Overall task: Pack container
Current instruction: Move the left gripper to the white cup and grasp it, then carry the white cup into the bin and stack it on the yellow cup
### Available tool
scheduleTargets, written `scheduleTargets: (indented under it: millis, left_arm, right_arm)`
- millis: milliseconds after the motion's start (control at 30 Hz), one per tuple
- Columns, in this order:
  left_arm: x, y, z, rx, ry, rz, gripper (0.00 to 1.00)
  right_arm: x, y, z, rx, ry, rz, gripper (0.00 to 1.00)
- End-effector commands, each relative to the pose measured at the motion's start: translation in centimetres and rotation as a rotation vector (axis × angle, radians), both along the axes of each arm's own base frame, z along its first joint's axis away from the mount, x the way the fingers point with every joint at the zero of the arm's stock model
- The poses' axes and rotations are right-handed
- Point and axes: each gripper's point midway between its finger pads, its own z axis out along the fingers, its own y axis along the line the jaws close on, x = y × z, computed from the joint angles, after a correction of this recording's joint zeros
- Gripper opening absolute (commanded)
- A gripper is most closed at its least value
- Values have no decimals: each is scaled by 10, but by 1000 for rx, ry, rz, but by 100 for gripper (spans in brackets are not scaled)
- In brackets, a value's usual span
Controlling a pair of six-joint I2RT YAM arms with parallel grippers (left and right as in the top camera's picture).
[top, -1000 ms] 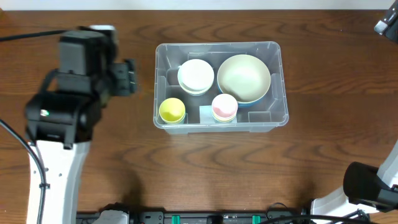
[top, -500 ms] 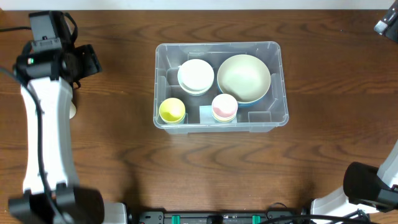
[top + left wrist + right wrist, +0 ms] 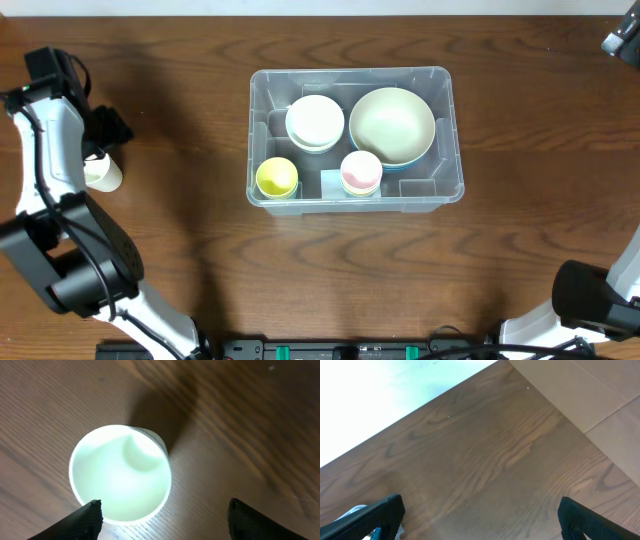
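The left gripper comes down to straddle one side of the cream cup's rim next, since that side lies between its open fingers.
The clear plastic container [image 3: 452, 130] sits at the table's middle back. It holds a large cream bowl [image 3: 391, 125], a white bowl [image 3: 315, 122], a yellow cup [image 3: 277, 177] and a pink cup [image 3: 361, 172]. A cream cup [image 3: 103, 173] stands on the table at the far left; the left wrist view shows it from above [image 3: 120, 474]. My left gripper [image 3: 162, 519] is open and hovers above that cup, whose rim lies by the left finger. My right gripper [image 3: 480, 515] is open and empty over bare table.
The left arm [image 3: 45, 130] stretches along the table's left edge. The right arm's base [image 3: 590, 300] is at the lower right corner. A pale surface [image 3: 395, 390] borders the table in the right wrist view.
The left arm has swung from beside the container out to the far left and now hangs over the cream cup. The container and its contents have not moved.
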Motion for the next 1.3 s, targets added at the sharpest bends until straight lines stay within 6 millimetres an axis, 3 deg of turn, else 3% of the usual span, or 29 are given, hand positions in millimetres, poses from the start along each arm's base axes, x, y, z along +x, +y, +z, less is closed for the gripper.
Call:
scheduleTargets:
  millis: [0,133,200,300,433,533,667,800,1000,1133,1267]
  left_arm:
    - [-1,2,-19,-9,47,1,80]
    - [0,-3,-40,-47,83,-9,79]
    - [0,-5,-49,-64,99,-11,69]
    - [-1,-6,-59,-78,120,-11,49]
    - [-2,-7,-63,-86,131,-11,9]
    - [1,-17,-63,-141,107,-20,6]
    - [10,-44,-52,-284,39,-47,6]
    - [30,-77,-13,-417,-98,-107,6]
    - [47,-139,96,-486,-374,-304,6]
    - [32,-197,169,-411,-526,-540,6]
    - [2,-259,213,-315,-597,-799,6]
  right_arm:
    - [-2,-4,1,2,-7,-26,99]
    - [-2,-4,1,2,-7,-26,99]
    - [-2,-4,1,2,-7,-26,99]
    - [-2,-4,1,2,-7,-26,99]
    - [-2,-4,1,2,-7,-26,99]
    - [-2,-4,1,2,-7,-26,99]
    - [-2,-4,1,2,-7,-26,99]
    - [-2,-4,1,2,-7,-26,99]
    - [-2,-4,1,2,-7,-26,99]
    - [-2,-4,1,2,-7,-26,99]
    - [-2,-4,1,2,-7,-26,99]
